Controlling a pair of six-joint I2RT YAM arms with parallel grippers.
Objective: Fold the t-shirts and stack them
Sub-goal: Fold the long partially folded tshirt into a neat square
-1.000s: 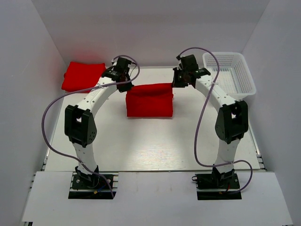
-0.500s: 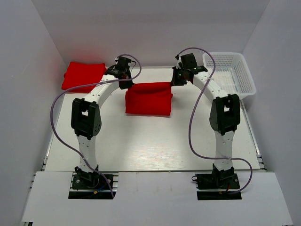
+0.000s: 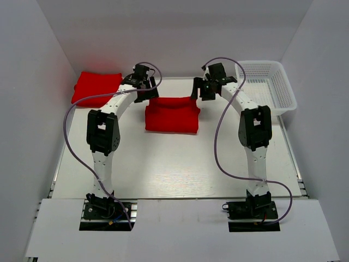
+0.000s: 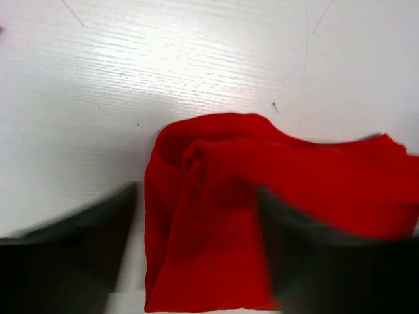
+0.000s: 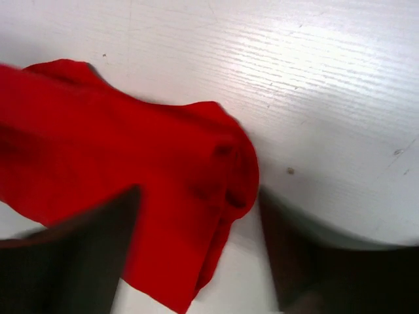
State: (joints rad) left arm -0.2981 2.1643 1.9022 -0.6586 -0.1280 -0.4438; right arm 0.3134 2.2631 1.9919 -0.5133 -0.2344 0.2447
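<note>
The red t-shirt has a side fold, and my left gripper will next move back from the far corner of that fold and down onto that side's middle (image 3: 148, 117) (image 4: 162, 226).
A folded red t-shirt (image 3: 172, 115) lies flat in the middle of the white table (image 3: 174, 164). My left gripper (image 3: 146, 93) hovers at its far left corner and my right gripper (image 3: 200, 90) at its far right corner. Both are open. In the left wrist view the t-shirt's bunched corner (image 4: 294, 176) lies on the table between the wide-apart fingers of the left gripper (image 4: 196, 191), held by neither. The right wrist view shows the same: the t-shirt's corner (image 5: 98, 144) rests loose under the open right gripper (image 5: 198, 193). Another folded red t-shirt (image 3: 95, 87) sits at the back left.
A white mesh basket (image 3: 267, 82) stands at the back right, close behind the right arm. White walls enclose the table on the left, back and right. Purple cables loop off both arms.
Both grippers have opened and let go of the t-shirt's far edge. The shirt now lies flatter on the table, and both arms have straightened a little.
</note>
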